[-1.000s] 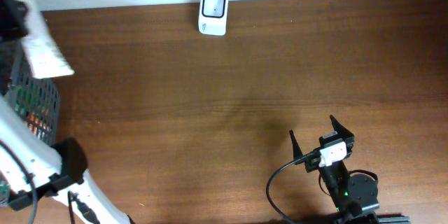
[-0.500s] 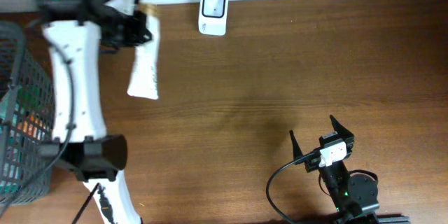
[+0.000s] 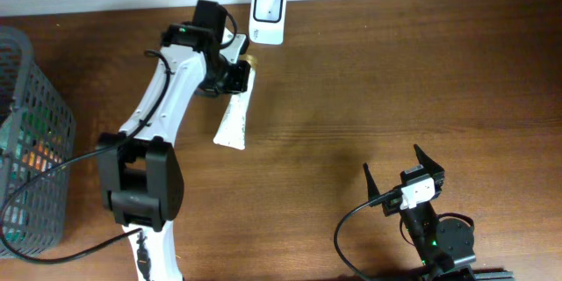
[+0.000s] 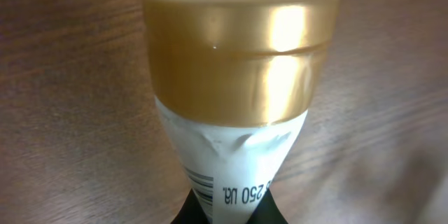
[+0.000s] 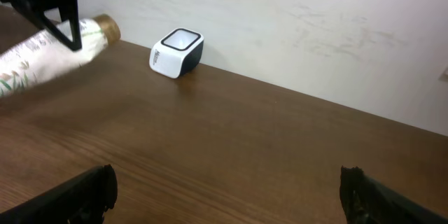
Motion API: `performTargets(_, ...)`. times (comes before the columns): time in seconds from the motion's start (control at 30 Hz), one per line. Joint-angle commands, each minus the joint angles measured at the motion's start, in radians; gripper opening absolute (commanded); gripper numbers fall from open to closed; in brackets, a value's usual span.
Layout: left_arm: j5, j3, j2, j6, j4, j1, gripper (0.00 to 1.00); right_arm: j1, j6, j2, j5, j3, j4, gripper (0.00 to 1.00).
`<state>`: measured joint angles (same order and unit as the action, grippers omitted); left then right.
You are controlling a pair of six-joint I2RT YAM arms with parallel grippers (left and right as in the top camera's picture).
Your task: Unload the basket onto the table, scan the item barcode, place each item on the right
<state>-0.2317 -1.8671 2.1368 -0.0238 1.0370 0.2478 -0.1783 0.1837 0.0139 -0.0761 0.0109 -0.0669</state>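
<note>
The tube (image 3: 235, 119) still hangs above the wood, so my left gripper next moves it back and down to the bare tabletop before the scanner and releases it.
The item is a white tube (image 3: 235, 119) with a gold cap (image 4: 241, 56), and my left gripper (image 3: 230, 77) is shut on it just below the cap. It hangs above the table with the cap pointing at the white barcode scanner (image 3: 267, 15) by the back wall. In the left wrist view the tube (image 4: 231, 164) fills the frame between my left gripper (image 4: 231, 215), with a barcode showing on its lower left side. The right wrist view shows the tube (image 5: 42, 52) left of the scanner (image 5: 176, 52). My right gripper (image 3: 392, 162) rests open and empty at the front right, its jaws wide apart (image 5: 225, 189).
A dark wire basket (image 3: 31, 140) with several items stands at the left edge of the wooden table (image 3: 395, 79). A white wall runs along the back edge, right behind the scanner.
My left arm has swung right from the basket with the tube, which now hangs close to the scanner. The right arm has not moved.
</note>
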Motion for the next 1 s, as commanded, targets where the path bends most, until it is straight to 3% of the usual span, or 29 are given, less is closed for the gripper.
performTargets(0.0, 0.050, 0.060, -0.024, -0.063, -0.042, 0.018, 0.00, -0.006, -0.001, -0.008, 0.002, -0.005, -0.005, 0.98)
performTargets(0.27, 0.035, 0.213, -0.024, -0.213, -0.105, 0.067, 0.00, -0.006, -0.001, -0.008, 0.002, -0.005, -0.005, 0.98)
performTargets(0.5, 0.030, 0.219, -0.023, -0.367, -0.109, 0.107, 0.00, -0.006, -0.001, -0.008, 0.002, -0.005, -0.005, 0.98)
performTargets(0.53, 0.030, 0.219, -0.024, -0.373, -0.109, 0.111, 0.06, -0.006, -0.001, -0.008, 0.002, -0.005, -0.005, 0.98)
performTargets(0.6, 0.030, 0.219, -0.024, -0.373, -0.109, 0.119, 0.33, -0.006, -0.001, -0.008, 0.002, -0.005, -0.005, 0.98)
performTargets(0.67, 0.030, 0.219, -0.023, -0.373, -0.109, 0.121, 0.66, -0.006, -0.001, -0.008, 0.002, -0.005, -0.005, 0.98)
performTargets(0.7, 0.030, 0.219, -0.023, -0.372, -0.110, 0.121, 0.76, -0.006, -0.001, -0.008, 0.002, -0.005, -0.005, 0.98)
performTargets(0.73, 0.030, 0.219, -0.024, -0.372, -0.116, 0.119, 0.99, -0.006, -0.001, -0.008, 0.002, -0.005, -0.005, 0.98)
performTargets(0.9, 0.030, 0.195, -0.024, -0.345, -0.114, 0.106, 0.99, -0.006, -0.001, -0.008, 0.002, -0.005, -0.005, 0.98)
performTargets(0.97, 0.033, 0.126, -0.033, -0.341, -0.078, 0.071, 0.93, -0.006, -0.001, -0.008, 0.002, -0.005, -0.005, 0.99)
